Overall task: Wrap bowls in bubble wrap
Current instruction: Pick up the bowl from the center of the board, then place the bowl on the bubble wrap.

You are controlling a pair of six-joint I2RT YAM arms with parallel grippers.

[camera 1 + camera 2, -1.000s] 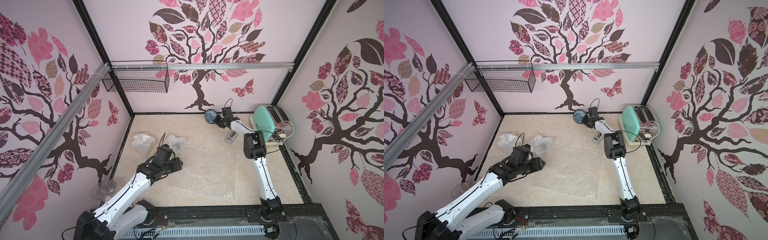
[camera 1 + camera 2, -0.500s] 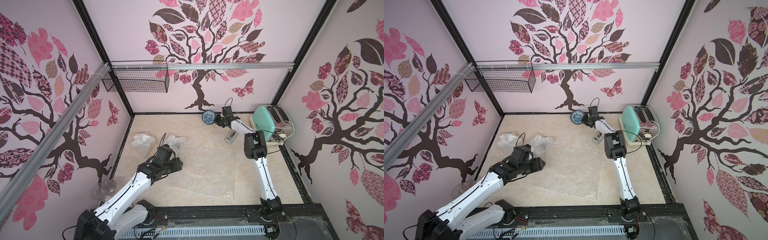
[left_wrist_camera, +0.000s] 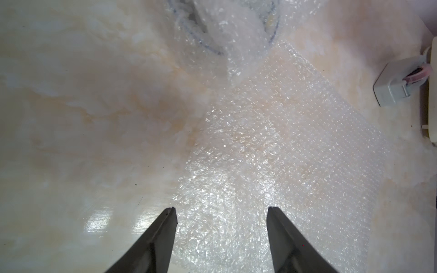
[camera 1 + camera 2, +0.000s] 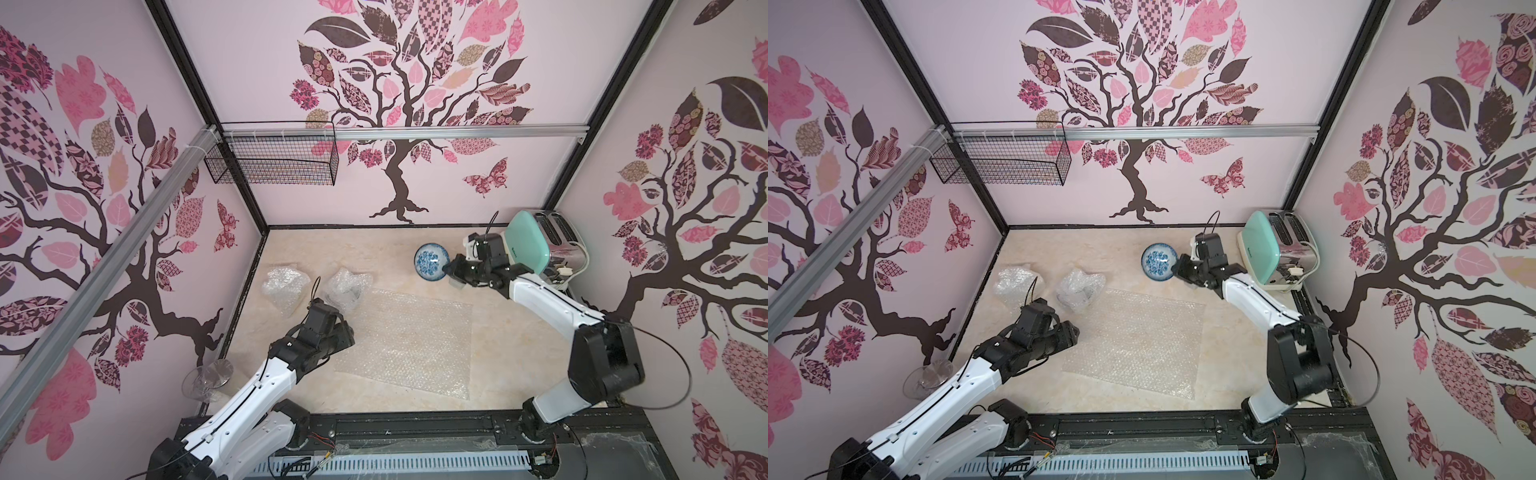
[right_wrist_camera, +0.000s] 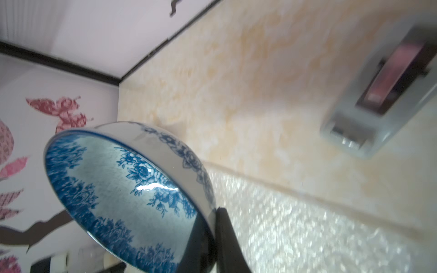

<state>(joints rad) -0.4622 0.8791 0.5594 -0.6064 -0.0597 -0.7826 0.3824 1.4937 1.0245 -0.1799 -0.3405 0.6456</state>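
Observation:
The middle of the bubble wrap (image 4: 411,340) is below and back from my right gripper, so next I will move that gripper back and down and release the bowl (image 4: 432,264) there.
A blue-and-white bowl (image 4: 432,264) (image 4: 1158,262) (image 5: 123,189) hangs tilted on its side above the table at the back right. My right gripper (image 4: 448,270) (image 4: 1177,268) (image 5: 212,212) is shut on its rim, one finger inside and one outside. A flat sheet of bubble wrap (image 4: 411,340) (image 4: 1138,340) (image 3: 272,153) (image 5: 307,224) lies mid-table. My left gripper (image 4: 347,332) (image 4: 1073,330) (image 3: 222,209) hovers open over the sheet's left edge, holding nothing. Two crumpled bubble-wrap bundles (image 4: 286,286) (image 4: 347,289) (image 4: 1017,284) (image 4: 1079,289) sit at the left; a blue rim shows through the nearer bundle (image 3: 227,30).
A mint and chrome toaster (image 4: 544,245) (image 4: 1279,249) stands in the back right corner. A small grey tape dispenser (image 3: 397,85) (image 5: 378,94) lies near it. A wire basket (image 4: 274,162) hangs on the back wall. A wine glass (image 4: 205,376) stands at the table's front left corner.
My right gripper has shut on the bowl's rim and carried it from the back wall toward the sheet. The left gripper has opened slightly and moved a little toward the front left.

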